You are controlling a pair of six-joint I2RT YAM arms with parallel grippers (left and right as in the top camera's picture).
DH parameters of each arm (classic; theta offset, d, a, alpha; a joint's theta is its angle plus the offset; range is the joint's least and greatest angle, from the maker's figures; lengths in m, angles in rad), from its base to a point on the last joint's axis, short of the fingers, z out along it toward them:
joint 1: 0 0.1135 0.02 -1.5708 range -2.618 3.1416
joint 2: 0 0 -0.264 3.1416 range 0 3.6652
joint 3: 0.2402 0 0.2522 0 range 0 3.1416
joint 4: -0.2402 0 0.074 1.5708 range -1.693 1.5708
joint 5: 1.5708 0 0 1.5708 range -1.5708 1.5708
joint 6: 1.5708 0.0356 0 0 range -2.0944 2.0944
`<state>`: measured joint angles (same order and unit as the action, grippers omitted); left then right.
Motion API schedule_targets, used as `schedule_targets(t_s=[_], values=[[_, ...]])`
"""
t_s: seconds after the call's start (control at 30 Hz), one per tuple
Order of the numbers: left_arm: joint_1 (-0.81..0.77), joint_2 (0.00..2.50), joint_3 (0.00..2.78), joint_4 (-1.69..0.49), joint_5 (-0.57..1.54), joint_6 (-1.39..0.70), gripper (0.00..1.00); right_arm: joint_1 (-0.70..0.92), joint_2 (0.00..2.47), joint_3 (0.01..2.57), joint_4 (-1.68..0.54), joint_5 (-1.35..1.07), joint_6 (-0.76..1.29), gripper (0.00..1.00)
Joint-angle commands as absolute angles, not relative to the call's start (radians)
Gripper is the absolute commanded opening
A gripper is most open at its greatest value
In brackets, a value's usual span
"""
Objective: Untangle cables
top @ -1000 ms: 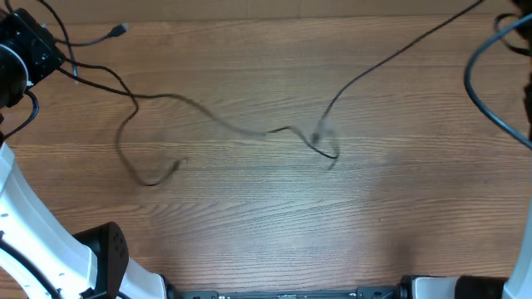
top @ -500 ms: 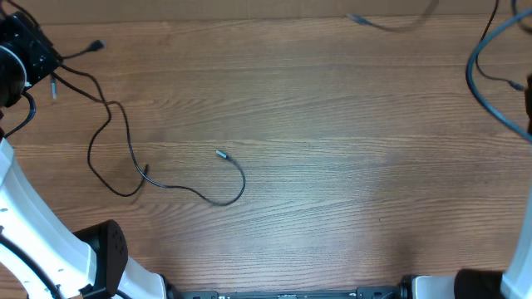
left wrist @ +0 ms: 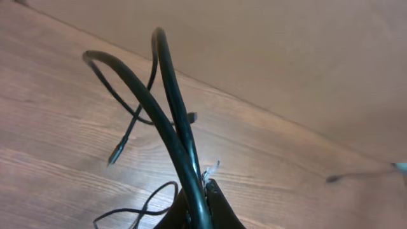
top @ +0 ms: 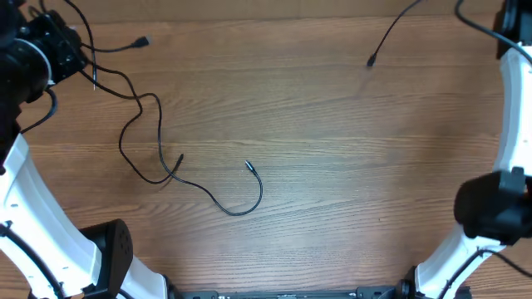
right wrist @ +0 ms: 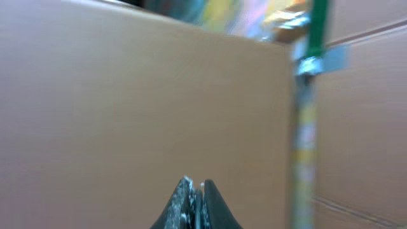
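Note:
The piece of cable should next go down onto the bare wood below, with my raised right gripper tilting down and releasing it there, far from the loop of the other cables.
My left gripper (top: 60, 48) is at the table's far left corner, shut on black cables (left wrist: 170, 121) that rise in a bend from between its fingers (left wrist: 198, 194). From there one cable (top: 158, 141) loops over the wood to a plug (top: 248, 165) near the middle. Another plug end (top: 179, 158) lies inside the loop, and a third (top: 142, 40) is near the back edge. A separate cable (top: 391, 33) hangs at the back right, its plug (top: 370, 61) free. In the right wrist view my right gripper (right wrist: 196, 184) is shut on a thin dark strand, raised and facing a cardboard wall.
The right arm (top: 509, 124) rises along the table's right edge, its base (top: 486, 208) at the front right. The left arm (top: 33, 208) runs along the left edge. A brown cardboard wall (right wrist: 127, 95) stands behind the table.
The two cables have come apart. The right cable was pulled to the back right and now hangs free there. The left cable's loop shifted slightly right. The right arm swung into view.

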<state>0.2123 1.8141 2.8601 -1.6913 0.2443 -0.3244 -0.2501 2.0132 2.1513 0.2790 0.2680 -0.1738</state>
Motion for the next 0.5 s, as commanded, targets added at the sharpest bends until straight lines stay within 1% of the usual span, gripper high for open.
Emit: schedule_targets(t_s=[0.0, 0.13, 0.23, 0.33, 0.47], values=[[0.175, 1.825, 2.862, -1.686, 0.254, -0.237, 0.04, -0.360, 2.073, 2.161, 0.415, 0.248, -0.323, 0.04], [0.163, 1.835, 2.862, -1.689, 0.252, -0.181, 0.04, -0.449, 2.101, 2.161, 0.520, 0.179, -0.350, 0.04], [0.162, 1.837, 2.862, -1.688, 0.255, -0.183, 0.04, -0.513, 2.102, 2.161, 0.527, 0.070, -0.344, 0.04], [0.163, 1.839, 2.862, -1.679, 0.252, -0.182, 0.04, -0.562, 2.121, 2.161, 0.468, -0.016, -0.334, 0.04], [0.163, 1.839, 2.862, -1.661, 0.253, -0.183, 0.04, -0.612, 2.212, 2.161, 0.329, -0.076, -0.186, 0.04]])
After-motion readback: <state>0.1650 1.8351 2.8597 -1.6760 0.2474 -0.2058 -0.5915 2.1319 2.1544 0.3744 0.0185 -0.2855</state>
